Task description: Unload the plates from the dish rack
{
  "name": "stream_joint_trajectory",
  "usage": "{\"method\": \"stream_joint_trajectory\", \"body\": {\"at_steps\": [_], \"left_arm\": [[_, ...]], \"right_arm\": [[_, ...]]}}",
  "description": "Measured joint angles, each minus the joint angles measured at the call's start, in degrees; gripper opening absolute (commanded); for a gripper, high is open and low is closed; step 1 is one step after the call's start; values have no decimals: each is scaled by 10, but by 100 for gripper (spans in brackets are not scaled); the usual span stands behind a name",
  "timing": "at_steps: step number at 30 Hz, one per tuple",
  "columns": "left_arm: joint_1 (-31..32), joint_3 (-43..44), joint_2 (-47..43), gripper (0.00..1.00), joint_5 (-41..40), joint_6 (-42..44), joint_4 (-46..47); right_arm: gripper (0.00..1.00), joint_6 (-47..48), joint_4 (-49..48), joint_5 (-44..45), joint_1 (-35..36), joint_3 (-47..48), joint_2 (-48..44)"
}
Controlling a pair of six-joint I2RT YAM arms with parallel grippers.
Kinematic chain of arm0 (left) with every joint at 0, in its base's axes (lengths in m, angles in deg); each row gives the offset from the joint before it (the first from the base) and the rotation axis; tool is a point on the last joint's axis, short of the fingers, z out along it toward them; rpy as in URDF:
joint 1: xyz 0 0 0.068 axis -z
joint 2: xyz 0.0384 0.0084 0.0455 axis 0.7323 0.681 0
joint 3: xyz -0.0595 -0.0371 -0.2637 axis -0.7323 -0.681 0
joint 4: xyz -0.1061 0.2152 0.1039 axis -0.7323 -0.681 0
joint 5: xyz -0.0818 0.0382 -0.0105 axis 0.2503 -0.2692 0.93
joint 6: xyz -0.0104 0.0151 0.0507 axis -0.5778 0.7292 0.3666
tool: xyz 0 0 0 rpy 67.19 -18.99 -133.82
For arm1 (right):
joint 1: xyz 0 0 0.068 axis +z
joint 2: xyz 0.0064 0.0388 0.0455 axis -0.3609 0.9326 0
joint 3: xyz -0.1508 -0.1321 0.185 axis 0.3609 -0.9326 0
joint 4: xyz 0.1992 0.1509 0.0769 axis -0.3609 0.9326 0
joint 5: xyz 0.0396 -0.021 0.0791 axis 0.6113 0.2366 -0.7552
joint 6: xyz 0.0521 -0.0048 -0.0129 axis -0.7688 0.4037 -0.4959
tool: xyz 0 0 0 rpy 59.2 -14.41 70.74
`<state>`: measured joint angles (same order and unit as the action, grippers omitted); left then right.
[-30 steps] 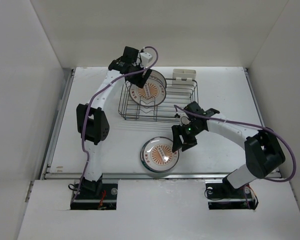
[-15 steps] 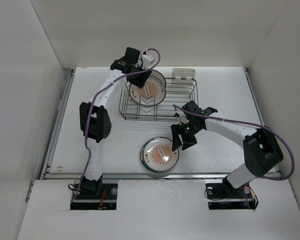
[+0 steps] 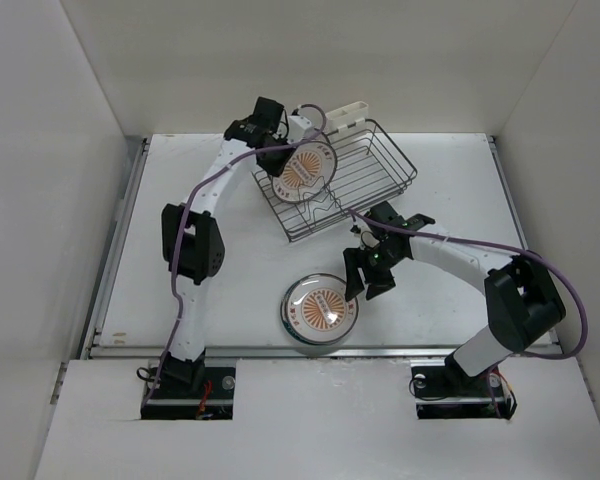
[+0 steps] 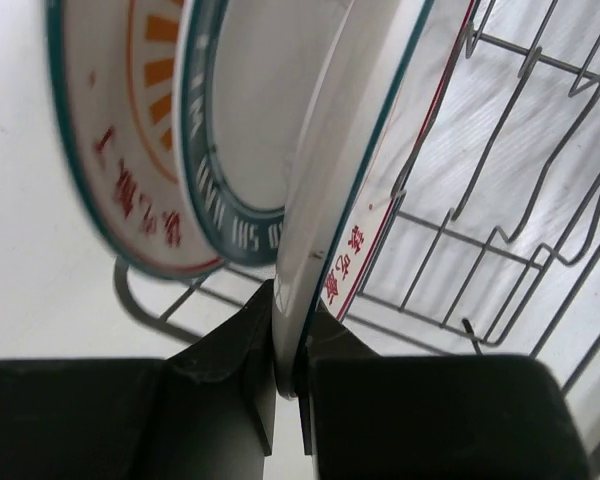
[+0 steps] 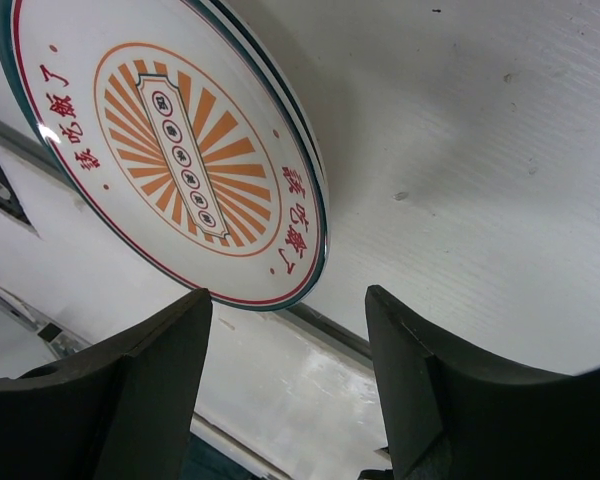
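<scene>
The tabletop beside the flat plate is bare, so the robot's left gripper should next lift the plate from the rack (image 3: 372, 170), carry it back and down, and let go of it there.
The dark wire dish rack (image 3: 372, 170) lies skewed at the back of the table, with upright plates (image 3: 306, 172) at its left end. My left gripper (image 3: 283, 164) is shut on the rim of one white plate (image 4: 355, 150) with a teal edge; its fingers (image 4: 250, 330) pinch that rim. Two more plates stand beside it, a teal-lettered one (image 4: 235, 140) and an orange sunburst one (image 4: 105, 150). A sunburst plate (image 3: 320, 308) lies flat near the front edge. My right gripper (image 3: 366, 282) hovers open at that plate's (image 5: 170, 150) right rim, holding nothing.
A cream plastic holder (image 3: 345, 112) hangs on the rack's far edge. Rack wires (image 4: 500, 230) run close to the right of the gripped plate. White walls enclose the table on three sides, and a metal rail (image 3: 310, 350) runs along the front edge.
My left gripper has shut on the plate's rim. The rack has swung round with it, its right end now further back and its cream holder shifted left. The right arm has barely moved.
</scene>
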<state>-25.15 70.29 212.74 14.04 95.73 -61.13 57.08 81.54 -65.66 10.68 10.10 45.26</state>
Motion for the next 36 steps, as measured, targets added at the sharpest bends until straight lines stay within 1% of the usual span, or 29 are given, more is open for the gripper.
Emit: {"method": "stream_joint_trajectory", "body": {"at_steps": [4, 7, 10, 11, 12, 16, 19, 21, 23, 25, 27, 29, 32, 36], "left_arm": [[-7, -26, -50, 0, -8, -3, -3], [-14, -28, -95, 0, -12, -3, -7], [-15, -11, -130, 0, -2, -17, -23], [-14, 2, -136, 0, 3, -24, -32], [-13, 16, -141, 0, 8, -33, -40], [-10, 84, -152, 0, 28, -72, -72], [-26, 102, -176, 0, 43, -105, -104], [-56, 103, -196, 0, 60, -124, -137], [-104, 101, -214, 0, 79, -139, -176], [-163, 83, -233, 0, 101, -145, -212], [-218, 39, -254, 0, 112, -138, -245], [-249, -12, -266, 0, 118, -114, -274], [-257, -112, -273, 0, 137, -68, -294], [-260, -245, -266, 0, 155, -15, -308]], "right_arm": [[69, -2, 0, 0, 0, 0, 0], [69, -4, 4, 0, 0, 8, 0], [69, -4, 15, -2, 0, 40, 0], [71, -4, 24, -1, 0, 61, -1], [71, -5, 31, 2, 0, 83, -1], [78, -7, 68, 44, -9, 235, 5], [81, -6, 86, 107, -41, 379, 30], [82, -5, 91, 153, -78, 472, 61], [82, -6, 97, 196, -120, 563, 110], [82, -5, 99, 230, -164, 636, 165], [82, 2, 103, 256, -201, 692, 224], [82, 12, 104, 277, -229, 723, 279], [82, 31, 104, 299, -248, 733, 348], [83, 44, 98, 305, -256, 730, 405]]}}
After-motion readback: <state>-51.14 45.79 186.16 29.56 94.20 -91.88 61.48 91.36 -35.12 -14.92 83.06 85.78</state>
